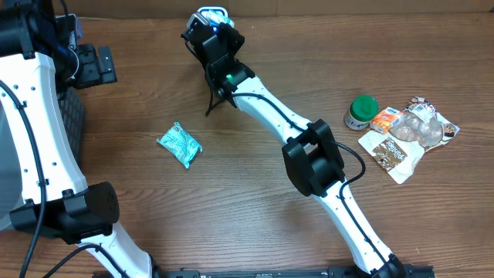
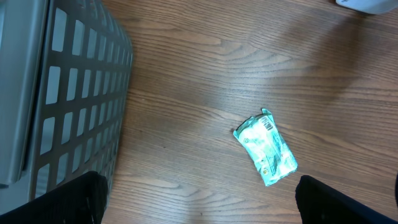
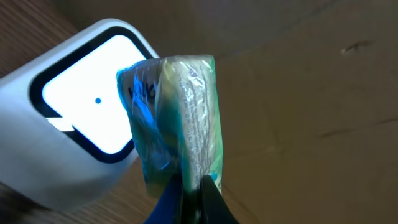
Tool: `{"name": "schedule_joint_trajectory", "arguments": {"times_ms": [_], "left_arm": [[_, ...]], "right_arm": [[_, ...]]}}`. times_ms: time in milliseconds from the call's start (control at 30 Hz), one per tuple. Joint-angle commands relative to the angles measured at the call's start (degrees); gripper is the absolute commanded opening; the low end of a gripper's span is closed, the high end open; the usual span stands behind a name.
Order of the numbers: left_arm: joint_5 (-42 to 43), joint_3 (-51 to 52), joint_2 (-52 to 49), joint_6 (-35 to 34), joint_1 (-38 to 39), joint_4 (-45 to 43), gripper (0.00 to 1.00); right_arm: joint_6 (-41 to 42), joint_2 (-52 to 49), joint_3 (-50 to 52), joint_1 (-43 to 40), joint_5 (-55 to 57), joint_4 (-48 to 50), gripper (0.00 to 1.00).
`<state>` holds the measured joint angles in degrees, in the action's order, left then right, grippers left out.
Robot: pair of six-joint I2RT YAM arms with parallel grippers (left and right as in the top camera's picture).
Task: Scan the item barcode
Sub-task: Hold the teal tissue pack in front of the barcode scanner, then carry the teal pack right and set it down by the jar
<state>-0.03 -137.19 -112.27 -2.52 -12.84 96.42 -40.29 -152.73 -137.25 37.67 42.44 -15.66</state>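
Note:
The held packet will next be lifted away from the scanner (image 1: pixel 214 12) by my right gripper. It will then be let go over the snack packets by the jar with the green lid, because items gather there.
My right gripper (image 3: pixel 191 194) is shut on the lower edge of a clear-wrapped teal and white packet (image 3: pixel 180 112), held upright just in front of the white scanner (image 3: pixel 74 143), whose window glows white. From overhead, the right gripper (image 1: pixel 211 32) sits at the far table edge against the scanner (image 1: pixel 214 12), and the held packet is hidden there. A second teal packet (image 1: pixel 179 144) lies flat on the wood, barcode side up (image 2: pixel 266 149). High above the table by the basket, my left gripper (image 2: pixel 205 208) hangs wide open, holding nothing.
A grey slotted basket (image 2: pixel 62 93) stands at the table's left edge (image 1: pixel 71 116). At the right lie a green-lidded jar (image 1: pixel 360 112) and several snack packets (image 1: pixel 409 133). A brown cardboard wall rises behind the scanner.

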Motion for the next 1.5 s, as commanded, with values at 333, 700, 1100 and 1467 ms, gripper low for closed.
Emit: {"name": "schedule_joint_trajectory", "arguments": {"times_ms": [333,700,1100,1467], "left_arm": [[0.0,-0.1,0.2,1.1,0.1,0.0,1.00],[0.0,-0.1,0.2,1.1,0.1,0.0,0.99],[0.0,-0.1,0.2,1.1,0.1,0.0,1.00],[0.0,-0.1,0.2,1.1,0.1,0.0,0.99]], "right_arm": [[34.6,27.8,-0.8,-2.9,-19.1,-36.1,0.04],[62.1,40.9,-0.8,-16.6,-28.1,-74.2,0.04],[66.2,40.7,10.6,-38.6,-39.8,-80.8,0.04],[65.6,40.7,24.8,-45.6,-37.2,-76.7,0.24]]}}
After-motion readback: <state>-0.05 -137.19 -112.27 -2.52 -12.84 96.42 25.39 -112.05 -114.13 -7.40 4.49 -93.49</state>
